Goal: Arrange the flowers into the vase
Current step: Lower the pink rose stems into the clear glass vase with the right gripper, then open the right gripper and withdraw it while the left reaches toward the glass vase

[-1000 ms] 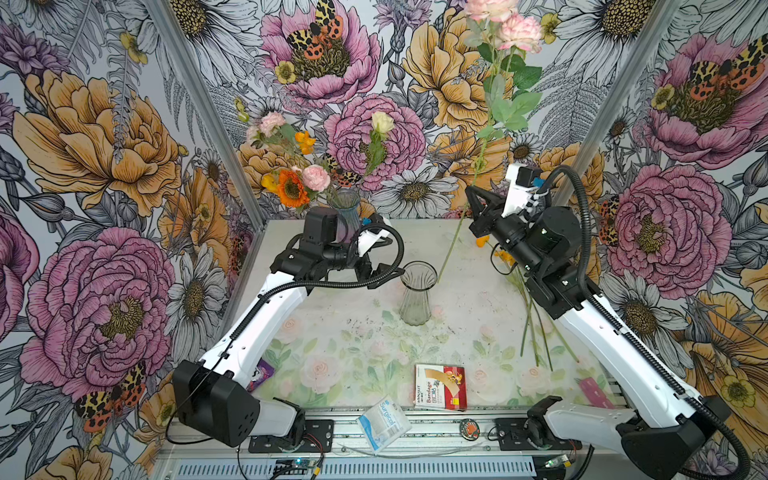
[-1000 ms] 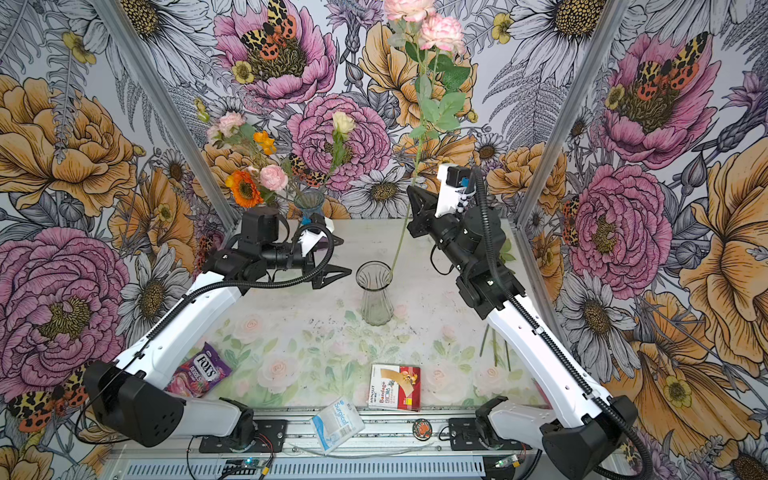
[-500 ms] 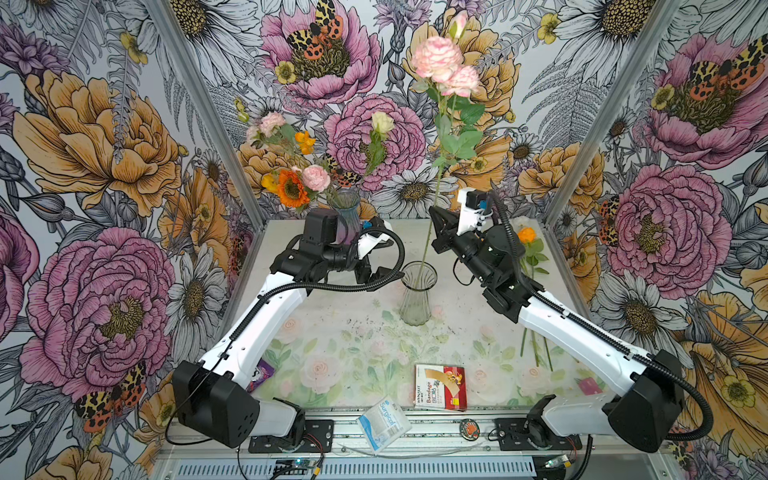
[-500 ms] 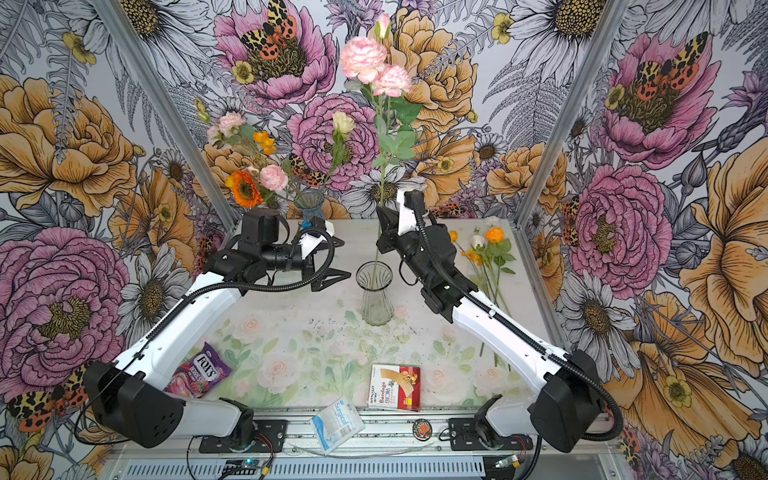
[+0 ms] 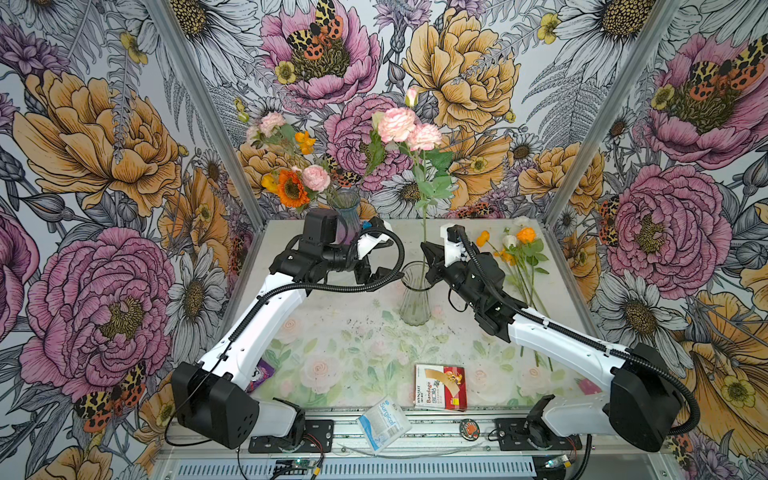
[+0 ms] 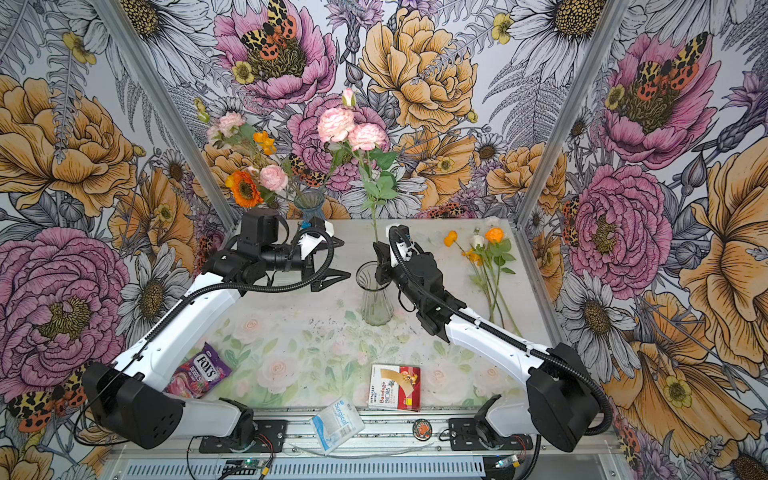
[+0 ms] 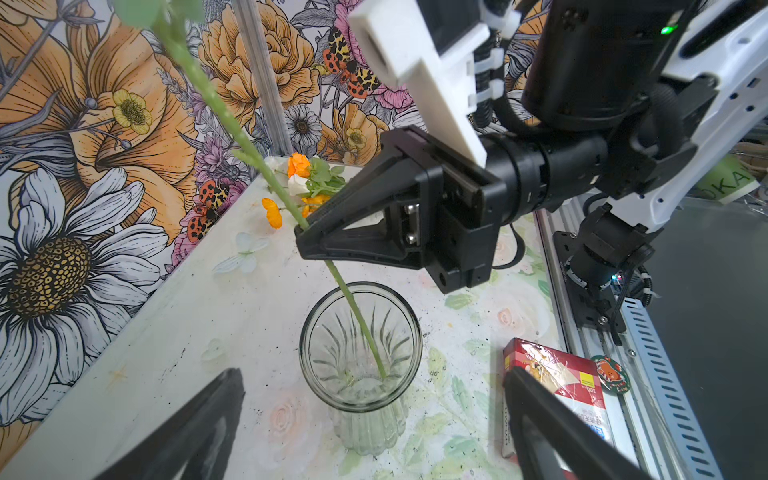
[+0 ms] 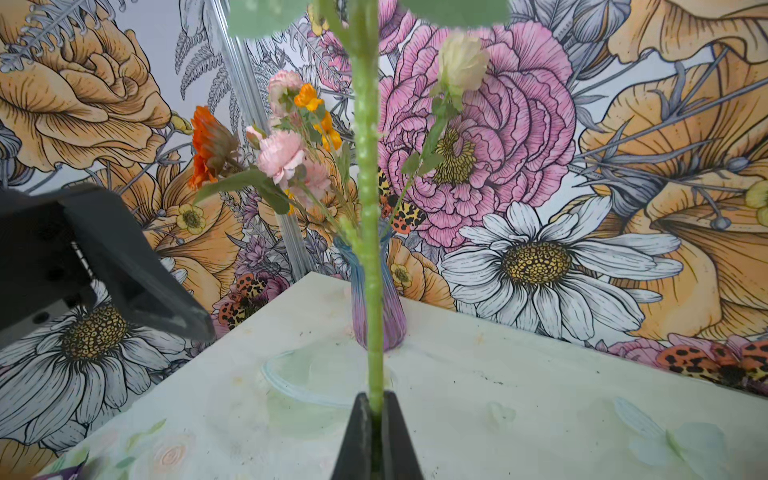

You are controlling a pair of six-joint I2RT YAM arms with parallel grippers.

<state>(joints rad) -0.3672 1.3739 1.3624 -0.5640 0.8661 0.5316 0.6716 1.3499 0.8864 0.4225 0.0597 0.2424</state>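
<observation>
The green stem's lower end is already inside, so my right gripper should next lower slightly toward the opening of the clear glass vase [image 5: 415, 297] and release the stem.
A clear glass vase [image 5: 415, 297] [image 6: 376, 295] [image 7: 360, 345] stands mid-table. My right gripper [image 5: 428, 253] [image 6: 379, 253] [image 7: 303, 237] [image 8: 376, 409] is shut on the green stem of a pink-headed flower [image 5: 409, 126] [image 6: 351, 129], just above the rim. The stem [image 7: 357, 316] runs down inside this vase, nearly upright. My left gripper [image 5: 374, 257] [image 6: 332, 258] hangs open and holds nothing, a little left of the vase. Loose flowers [image 5: 515, 253] [image 6: 486, 253] [image 7: 309, 178] with orange and white heads lie at the back right.
A blue-purple vase [image 5: 345, 208] [image 8: 378, 307] holding several flowers stands at the back behind the left arm. A red bandage box [image 5: 440, 386], a surgical pack [image 5: 384, 422] and a round badge [image 5: 469, 428] lie near the front edge. A candy bag [image 6: 199, 374] lies front left.
My right gripper has carried the pink flower leftward from the right side and lowered its stem into the clear vase. The left arm has not moved.
</observation>
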